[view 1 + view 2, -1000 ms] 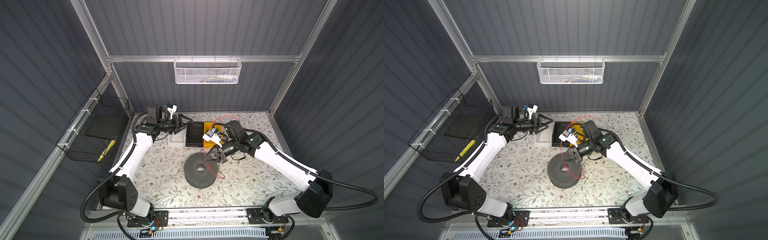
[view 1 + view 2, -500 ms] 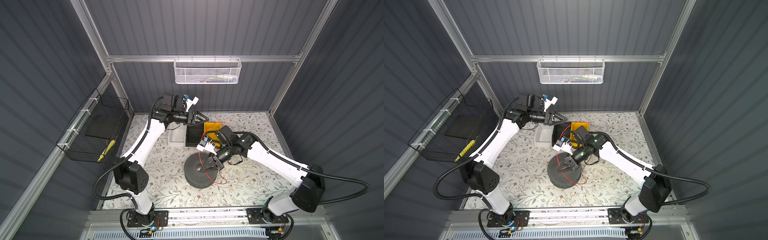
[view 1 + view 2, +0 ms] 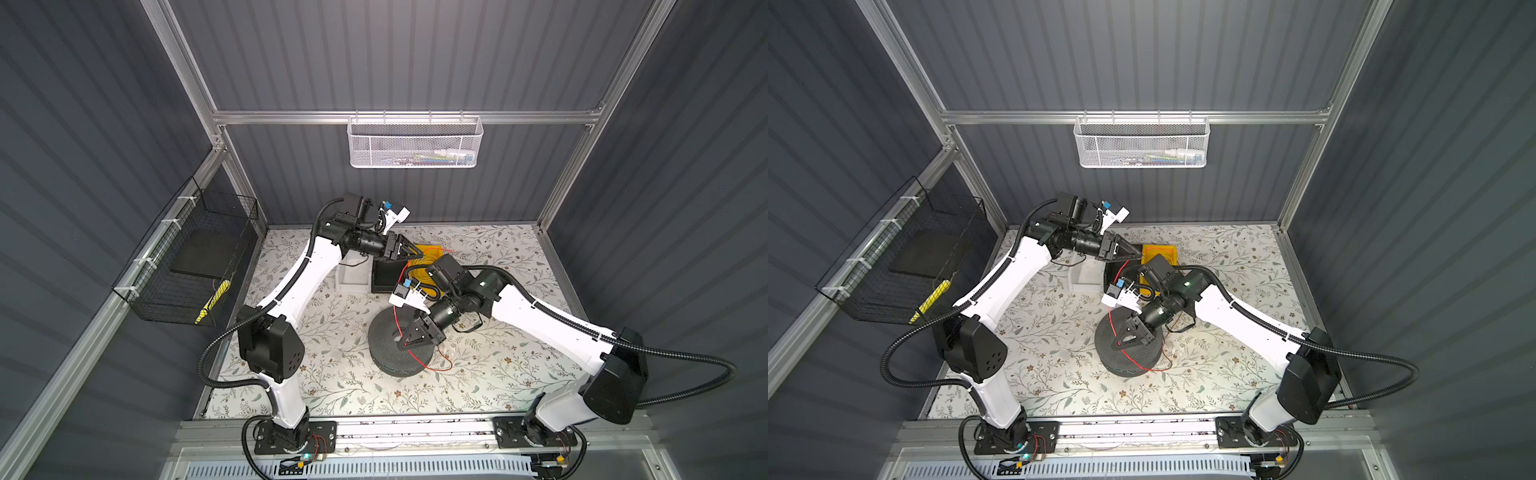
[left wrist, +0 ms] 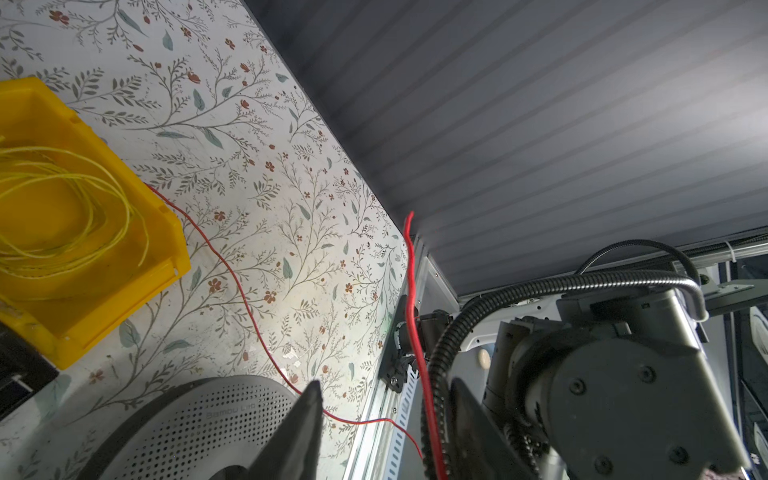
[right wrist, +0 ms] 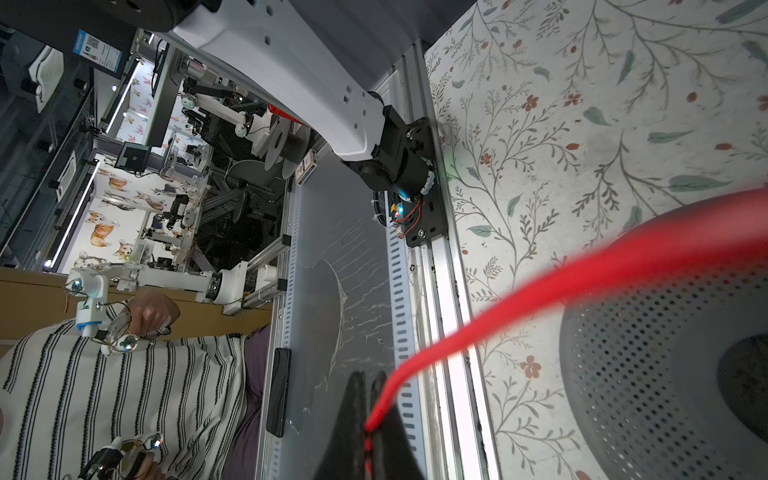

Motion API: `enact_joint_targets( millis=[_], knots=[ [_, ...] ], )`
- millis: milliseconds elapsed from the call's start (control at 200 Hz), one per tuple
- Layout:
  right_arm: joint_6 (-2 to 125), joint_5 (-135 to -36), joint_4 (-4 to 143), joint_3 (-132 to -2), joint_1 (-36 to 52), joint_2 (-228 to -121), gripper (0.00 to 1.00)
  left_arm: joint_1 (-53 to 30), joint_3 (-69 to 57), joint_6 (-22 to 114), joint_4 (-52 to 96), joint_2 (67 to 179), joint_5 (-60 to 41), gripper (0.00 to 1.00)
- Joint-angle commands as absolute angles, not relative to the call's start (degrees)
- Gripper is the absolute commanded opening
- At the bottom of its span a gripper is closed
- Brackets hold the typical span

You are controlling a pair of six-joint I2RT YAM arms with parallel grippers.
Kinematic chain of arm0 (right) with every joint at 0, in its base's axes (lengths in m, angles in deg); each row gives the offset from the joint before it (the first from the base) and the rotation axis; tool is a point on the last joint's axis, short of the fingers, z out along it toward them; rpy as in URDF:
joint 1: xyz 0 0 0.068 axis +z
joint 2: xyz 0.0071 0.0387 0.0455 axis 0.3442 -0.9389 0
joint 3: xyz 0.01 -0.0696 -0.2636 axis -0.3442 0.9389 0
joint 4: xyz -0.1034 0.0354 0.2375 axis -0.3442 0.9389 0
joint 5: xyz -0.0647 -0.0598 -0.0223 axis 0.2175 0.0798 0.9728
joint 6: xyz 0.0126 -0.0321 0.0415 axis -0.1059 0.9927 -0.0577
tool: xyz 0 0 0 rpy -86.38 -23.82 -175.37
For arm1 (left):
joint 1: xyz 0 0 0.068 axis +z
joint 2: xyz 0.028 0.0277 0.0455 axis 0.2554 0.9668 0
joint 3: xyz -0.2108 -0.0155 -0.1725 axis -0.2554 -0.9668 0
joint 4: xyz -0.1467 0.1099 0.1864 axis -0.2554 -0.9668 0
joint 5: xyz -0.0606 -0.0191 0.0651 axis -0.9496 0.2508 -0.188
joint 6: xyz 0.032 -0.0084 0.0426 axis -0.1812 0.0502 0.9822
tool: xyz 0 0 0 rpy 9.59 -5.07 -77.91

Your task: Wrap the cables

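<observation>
The spool's rim (image 3: 424, 363), where the red cable trails onto the table, is below my right gripper. My right gripper will move down toward it and release the cable.
The red cable (image 3: 397, 299) runs from the yellow bin (image 3: 428, 251) down to my right gripper (image 3: 402, 343), which is shut on it above the grey perforated spool (image 3: 388, 353). Its tail trails over the spool's near side onto the table. In the right wrist view the cable (image 5: 582, 270) leaves the closed tips of the right gripper (image 5: 369, 376). My left gripper (image 4: 385, 384) hangs beside the yellow bin (image 4: 137, 232) with its jaws apart. The red cable (image 4: 415, 316) passes between them, close to one finger. A yellow cable coil (image 4: 62, 199) lies in the bin.
A black tray (image 3: 386, 276) and a white bin (image 3: 353, 278) stand left of the yellow bin. A black wire basket (image 3: 195, 266) hangs on the left wall and a white mesh basket (image 3: 415, 145) on the back wall. An aluminium rail (image 3: 415, 428) runs along the table's front edge.
My left arm has swung from the rear left over to the yellow bin, its jaws narrowing around the red cable. The right gripper has carried the cable leftward over the spool.
</observation>
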State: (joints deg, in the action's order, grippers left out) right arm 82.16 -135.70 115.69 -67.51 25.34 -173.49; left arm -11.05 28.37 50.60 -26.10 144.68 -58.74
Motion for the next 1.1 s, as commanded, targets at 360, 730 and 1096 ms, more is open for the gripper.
enact_joint_targets(
  millis=[360,730,1096],
  knots=[
    [81.47,-134.56,117.43,-67.23,25.41,-174.56,0.0,-10.83,25.02,47.01,-18.67,138.19,-57.11,0.0],
    [79.57,-120.75,115.76,-61.17,23.03,-167.41,0.0,-3.75,5.28,22.27,8.95,121.23,-37.38,0.0],
    [78.72,-111.36,121.01,-54.36,22.28,-168.0,0.0,-7.38,-27.21,6.51,6.35,95.16,2.28,0.0]
  ],
)
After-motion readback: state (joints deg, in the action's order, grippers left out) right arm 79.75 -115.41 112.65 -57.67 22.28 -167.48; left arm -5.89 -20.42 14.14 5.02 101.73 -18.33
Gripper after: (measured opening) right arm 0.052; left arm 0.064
